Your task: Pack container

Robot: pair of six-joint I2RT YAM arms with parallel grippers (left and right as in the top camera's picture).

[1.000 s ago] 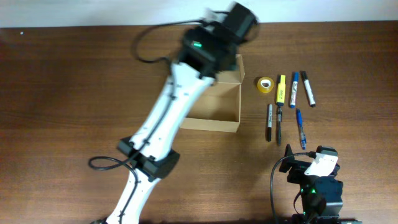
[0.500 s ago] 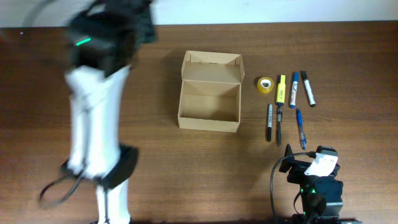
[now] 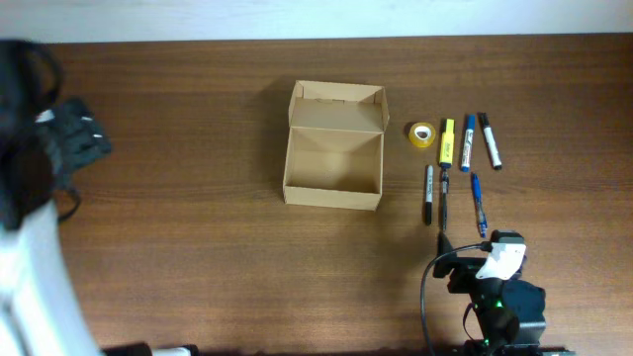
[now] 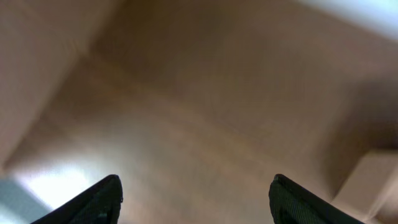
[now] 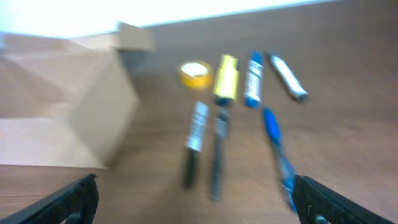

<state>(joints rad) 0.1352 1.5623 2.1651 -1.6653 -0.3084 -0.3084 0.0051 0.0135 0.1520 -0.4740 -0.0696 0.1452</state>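
My right gripper moves away from my base past the pens next, then lowers to the tape roll's side (image 3: 432,135) (image 5: 208,76) by the yellow highlighter.
The container (image 3: 333,144) is an open tan cardboard box at mid-table, its lid flap raised at the far side and its inside bare. It also shows blurred at the left of the right wrist view (image 5: 62,124). My left gripper (image 3: 77,138) is blurred at the far left, well away from the box. In the left wrist view its fingers (image 4: 196,199) are wide apart and empty over brown table. My right gripper (image 3: 463,247) is at the front right, just short of the pens. It is open and empty in the right wrist view (image 5: 196,202).
Right of the box lie a yellow tape roll (image 3: 422,134), a yellow highlighter (image 3: 446,142), a blue marker (image 3: 468,131), a black-and-white marker (image 3: 489,140), a black marker (image 3: 428,193), a black pen (image 3: 443,198) and a blue pen (image 3: 478,204).
My left arm has swung from over the box to the far left edge, uncovering the box. My right arm has shifted slightly. The box and pens have not moved.
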